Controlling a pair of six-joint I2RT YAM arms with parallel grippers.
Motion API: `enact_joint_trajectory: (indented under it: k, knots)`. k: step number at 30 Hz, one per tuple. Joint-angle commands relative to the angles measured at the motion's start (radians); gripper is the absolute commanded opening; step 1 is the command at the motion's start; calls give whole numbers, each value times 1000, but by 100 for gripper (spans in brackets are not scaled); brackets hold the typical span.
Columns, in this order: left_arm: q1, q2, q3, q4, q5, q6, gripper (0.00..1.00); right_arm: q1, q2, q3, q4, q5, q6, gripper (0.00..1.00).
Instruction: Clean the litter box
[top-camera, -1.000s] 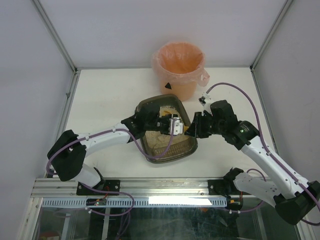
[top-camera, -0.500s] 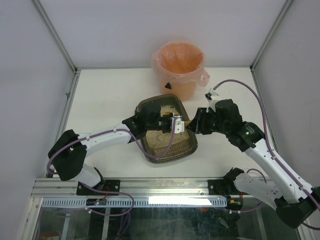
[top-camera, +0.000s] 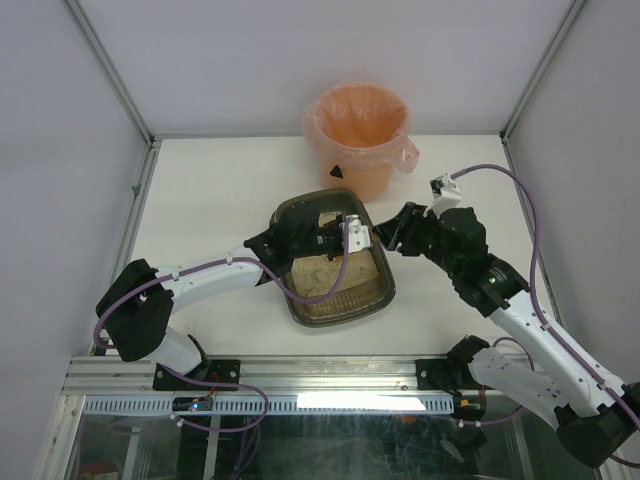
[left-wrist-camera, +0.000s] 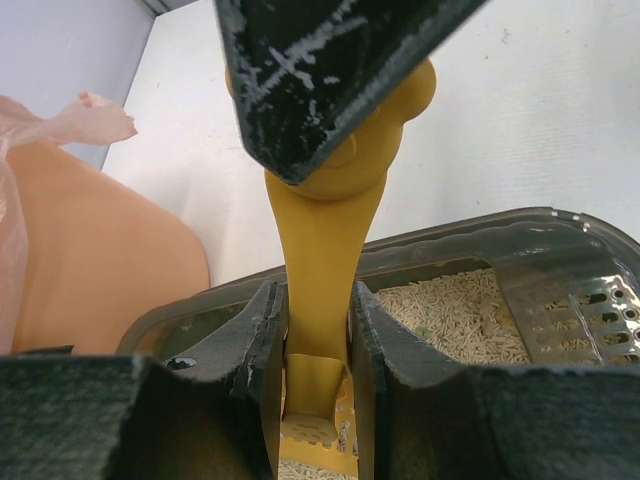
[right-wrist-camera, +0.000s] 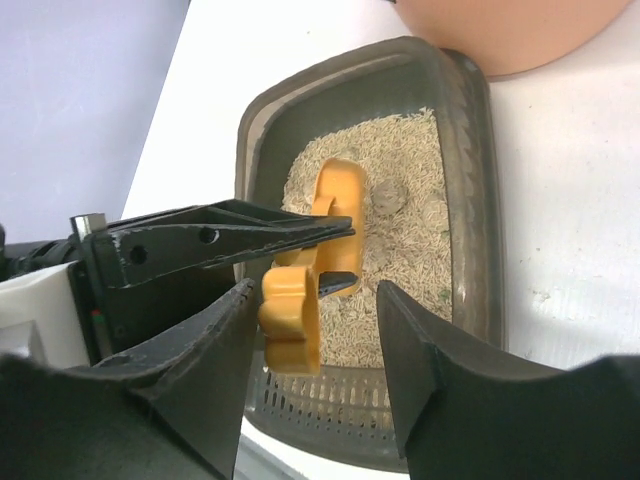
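Note:
The scoop's thick end sticks out free to the right in the top view, so the right gripper will move its open fingers there and close.
The litter box (top-camera: 341, 312) is a dark grey-brown tray of beige litter at the table's middle; its rim also shows in the left wrist view (left-wrist-camera: 480, 232) and the right wrist view (right-wrist-camera: 463, 180). My left gripper (top-camera: 350, 238) (left-wrist-camera: 318, 300) is over the box, shut on the handle of the yellow slotted scoop (left-wrist-camera: 322, 240), whose blade hangs just above the litter. My right gripper (top-camera: 384, 236) (right-wrist-camera: 315, 300) is open, with one finger on each side of the scoop's handle end (right-wrist-camera: 292, 318), not closed on it.
The round orange-pink bag-lined bucket (top-camera: 360, 135) stands just behind the box, at the table's far edge; it also shows in the left wrist view (left-wrist-camera: 90, 260). White table (top-camera: 200, 200) lies left and right of the box. Frame posts stand at the far corners.
My right wrist has swung up and toward the far side while its fingers stay at the scoop's handle end. My left gripper with the scoop has shifted slightly toward the bucket.

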Motion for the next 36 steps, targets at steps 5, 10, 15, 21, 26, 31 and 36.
enact_joint_trajectory:
  k: [5,10,15,21,26,31,36]
  knots:
    - [8,-11,59,84,-38,-110,0,53,-17,-47,255,182,0,53]
    - [8,-11,71,77,-52,-142,0,104,12,-73,340,276,-33,52]
    - [8,-6,90,68,-100,-166,0,142,65,-73,380,336,-55,50]
    - [7,-6,94,65,-123,-175,0,196,104,-80,412,415,-90,43]
    - [8,-6,94,65,-130,-174,0,208,114,-87,414,433,-92,34]
    - [8,-5,92,66,-125,-175,0,209,110,-92,412,447,-94,20]
    - [8,-23,75,84,-116,-178,26,209,110,-92,418,440,-104,2]
